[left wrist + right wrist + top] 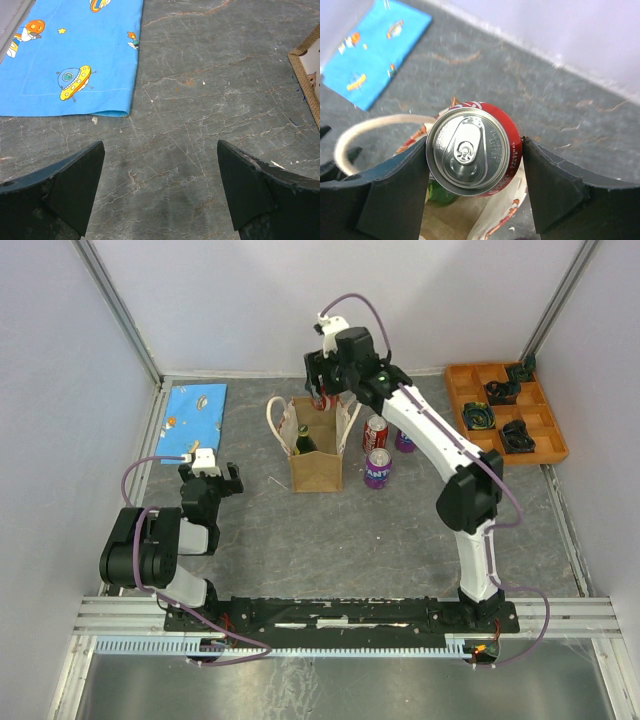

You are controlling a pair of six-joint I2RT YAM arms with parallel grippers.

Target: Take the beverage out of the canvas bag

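Observation:
The bare tabletop beside the purple cans has room to release. I should next move my right gripper back, down and to the right in the top view to get there.
The tan canvas bag (316,468) stands upright mid-table with white loop handles. My right gripper (322,400) hovers over its open top, shut on a red soda can (472,150) and holding it by its sides above the bag mouth. In the right wrist view the gripper (475,167) shows the can's silver top, with the bag's pale printed lining (502,215), a white handle (370,130) and a green bottle (437,194) below. The bottle (303,443) still stands inside the bag. My left gripper (212,472) is open and empty over bare table (160,165), left of the bag.
A red can (375,431) and two purple cans (378,469) (405,443) stand right of the bag. A blue printed cloth (195,410) (75,55) lies back left. An orange tray (462,375) with dark parts sits back right. The bag's edge (307,75) shows in the left wrist view.

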